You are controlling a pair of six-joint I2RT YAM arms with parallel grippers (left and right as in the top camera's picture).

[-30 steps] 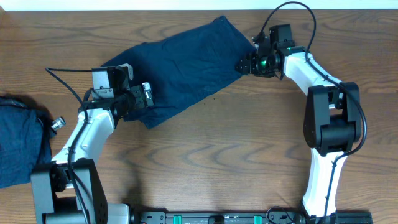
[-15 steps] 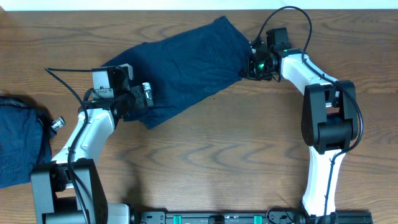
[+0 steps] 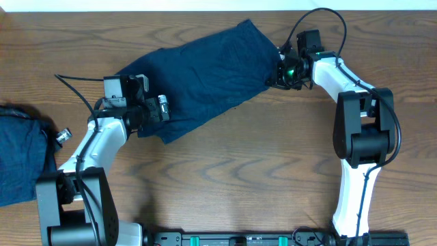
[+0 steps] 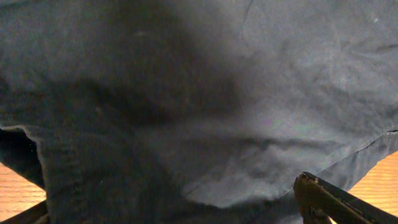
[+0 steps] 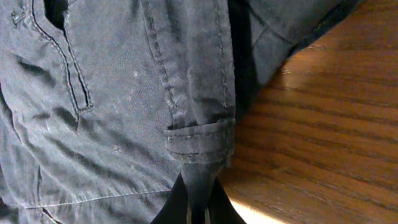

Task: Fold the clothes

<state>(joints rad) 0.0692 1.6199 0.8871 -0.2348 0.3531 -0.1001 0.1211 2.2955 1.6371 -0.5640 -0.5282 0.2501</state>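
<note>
My left gripper draws back and down onto the spread garment's near corner point(image 3: 164, 138) next. That corner lies below and back from it, and my fingers span broad cloth.
A dark navy garment point(image 3: 205, 72) of the clothes lies spread on a slant across the far middle of the table. My right gripper point(image 3: 275, 70) is at its right end, and in the right wrist view it point(image 5: 199, 202) is shut on a pinch of the waistband edge just below a belt loop point(image 5: 199, 140). My left gripper point(image 3: 161, 109) stands open at the garment's lower left edge. In the left wrist view the cloth point(image 4: 199, 93) fills the frame, with one dark finger point(image 4: 336, 202) at the bottom right. A second navy garment point(image 3: 17, 160) lies bunched at the left edge.
A tiny shiny silver knob point(image 3: 63, 135) sits on the wooden table point(image 3: 239, 178) beside the bunched garment. A black cable point(image 3: 72, 85) runs from the left arm. The table's far edge is just behind the spread garment.
My right gripper has closed on the garment's right edge after shifting in a little. The left arm has nudged slightly to the right and stays open.
</note>
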